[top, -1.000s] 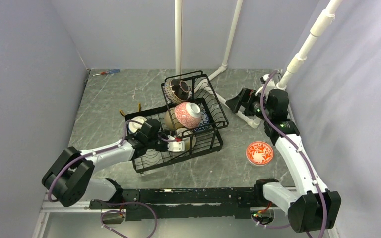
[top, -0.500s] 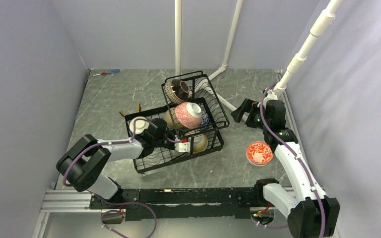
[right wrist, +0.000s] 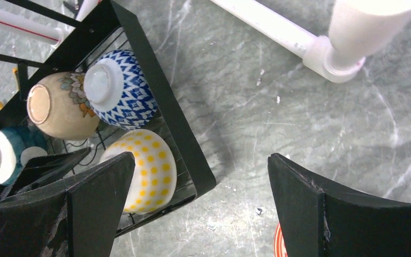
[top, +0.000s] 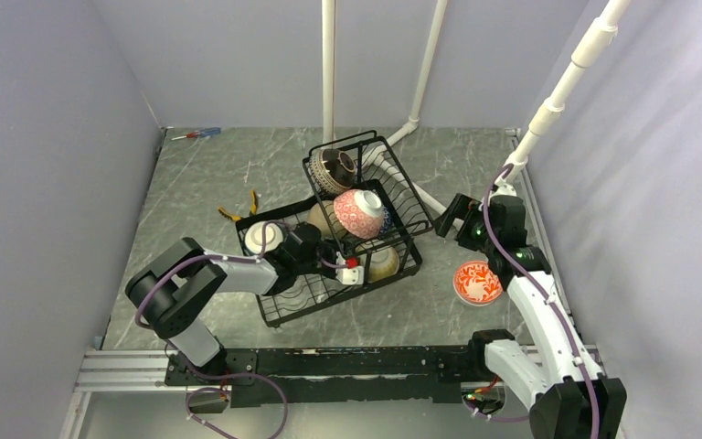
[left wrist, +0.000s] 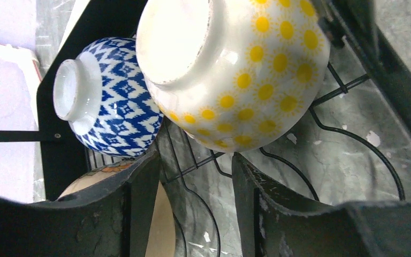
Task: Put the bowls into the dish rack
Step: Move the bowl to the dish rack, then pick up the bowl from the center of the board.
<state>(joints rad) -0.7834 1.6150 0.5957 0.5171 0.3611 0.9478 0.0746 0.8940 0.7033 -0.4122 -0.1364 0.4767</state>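
Note:
This unloaded bowl is below my right gripper and back from it. My right gripper will next move back and down onto the red patterned bowl's rim edge [top: 499, 276] farthest from the rack [top: 285, 311].
The black wire dish rack [top: 285, 311] sits mid-table, its slanted upper basket holding a brown striped bowl [top: 334, 169]. A pink-red patterned bowl [top: 361, 212] and a teal-white bowl [top: 263, 238] lie in the rack. The yellow dotted bowl [left wrist: 241, 69], blue-white zigzag bowl [left wrist: 109, 99] and a beige floral bowl [right wrist: 59, 107] lie on their sides in the base tray. A red patterned bowl [top: 478, 282] sits on the table to the right of the rack. My left gripper [left wrist: 195, 166] is open and empty inside the rack, just below the yellow bowl. My right gripper [right wrist: 200, 166] is wide open above the table beside the rack's right edge.
A white pipe frame [right wrist: 321, 48] stands on the table behind and to the right of the rack. Yellow-handled pliers [top: 238, 208] lie left of the rack. A screwdriver [top: 196, 134] lies at the far left. Grey walls close in on both sides.
The rack has slid and turned to the right, with my left gripper inside it. My right gripper has come down and nearer, closer to the rack's right side.

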